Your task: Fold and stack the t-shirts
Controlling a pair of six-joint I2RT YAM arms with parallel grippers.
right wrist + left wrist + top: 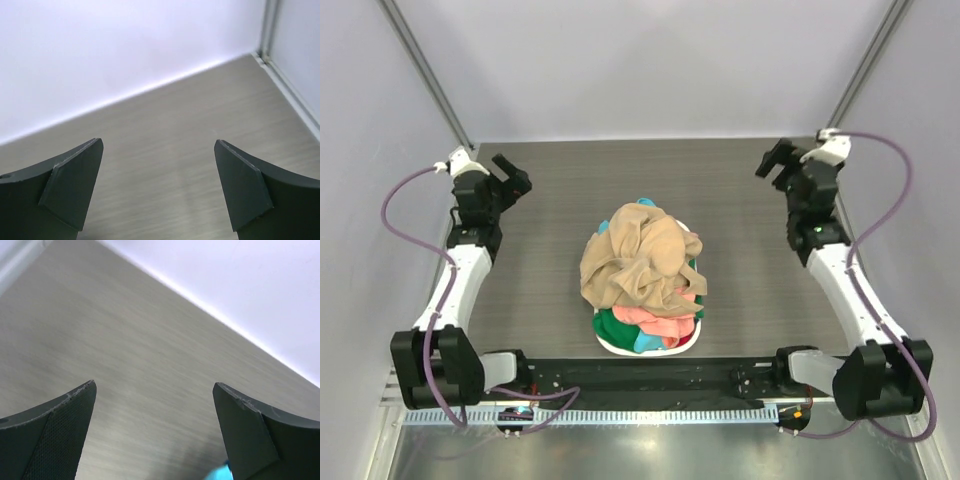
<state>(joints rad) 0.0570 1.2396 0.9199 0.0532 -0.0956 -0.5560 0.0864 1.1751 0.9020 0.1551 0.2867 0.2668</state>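
My right gripper should next swing back and down onto the near folds of the tan t-shirt, which are uncovered below it and to its left in the top view.
A white oval basket stands at the middle of the table, heaped with crumpled t-shirts. The tan shirt lies on top, the salmon pink one and the green one show under it, and teal cloth peeks out at the front and back. A bit of teal also shows at the bottom of the left wrist view. My left gripper is open and empty, raised at the far left. My right gripper is open and empty, raised at the far right. Both are well away from the basket.
The table is dark grey with a wood grain. White walls close in the back and both sides, with metal posts at the back corners. A black rail runs along the near edge between the arm bases.
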